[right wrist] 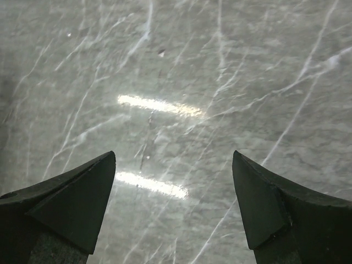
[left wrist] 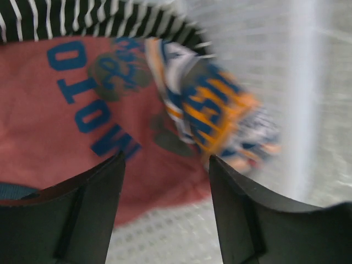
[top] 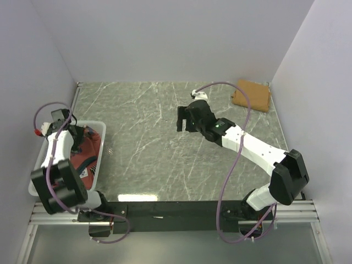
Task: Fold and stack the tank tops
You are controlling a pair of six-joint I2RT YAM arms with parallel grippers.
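Observation:
My left gripper lowers onto the red cloth (left wrist: 177, 158) beside the orange-and-blue print next and closes, because that part lies below the gap between its open fingers.
A tan-brown tank top (top: 252, 94) lies folded at the table's back right corner. The rust-red tank top (top: 91, 147) sits in the white mesh basket (top: 102, 149) at the left. Seen from the left wrist, the rust-red tank top (left wrist: 66, 126) shows blue chest print, and the black-and-white striped tank top (left wrist: 82, 16) lies beyond it. My left gripper (left wrist: 165, 159) hangs open just above the red cloth and holds nothing. Over the bare marble in the middle, my right gripper (top: 184, 118) (right wrist: 173, 157) is open and empty.
The basket's white mesh wall (left wrist: 258, 60) rises to the right of the left gripper, and its mesh floor (left wrist: 165, 236) shows below the red cloth. White walls enclose the green marble table (top: 143, 143) at the back and both sides.

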